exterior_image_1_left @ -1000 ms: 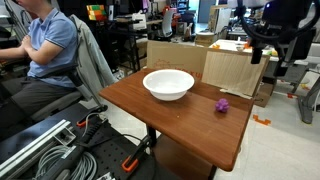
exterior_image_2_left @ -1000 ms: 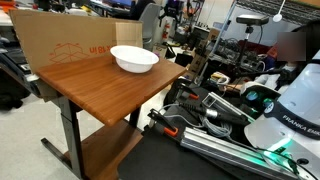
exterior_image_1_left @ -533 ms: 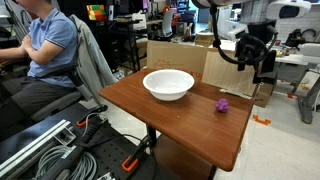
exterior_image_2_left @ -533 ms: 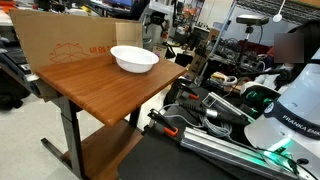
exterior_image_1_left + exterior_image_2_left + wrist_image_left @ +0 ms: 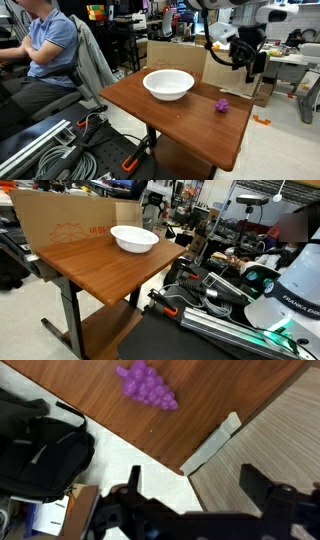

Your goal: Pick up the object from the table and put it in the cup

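Note:
The purple item (image 5: pixel 222 104) (image 5: pixel 148 385) lies below and toward the top in the wrist view, so my gripper should move over it, turn and go down to close around it.
The object is a small purple lumpy item (image 5: pixel 223 104) lying on the brown wooden table (image 5: pixel 170 120), to the right of the cup. It also shows at the top of the wrist view (image 5: pixel 147 385). The cup is a wide white bowl (image 5: pixel 168 84) standing near the table's middle; it shows in both exterior views (image 5: pixel 133 238). My gripper (image 5: pixel 251 66) hangs in the air above the table's far right edge, beyond the purple item. In the wrist view its two fingers (image 5: pixel 195 488) are spread wide apart with nothing between them.
A cardboard box (image 5: pixel 232 70) stands behind the table's far edge. A seated person in blue (image 5: pixel 45 50) is at the left, with a jacket on a chair. A black bag (image 5: pixel 40 445) lies on the floor beside the table. Cables and equipment lie in front (image 5: pixel 220 300).
The arm has swung in from the right and lowered toward the table's far right edge over the last second. The purple item and the bowl have not moved.

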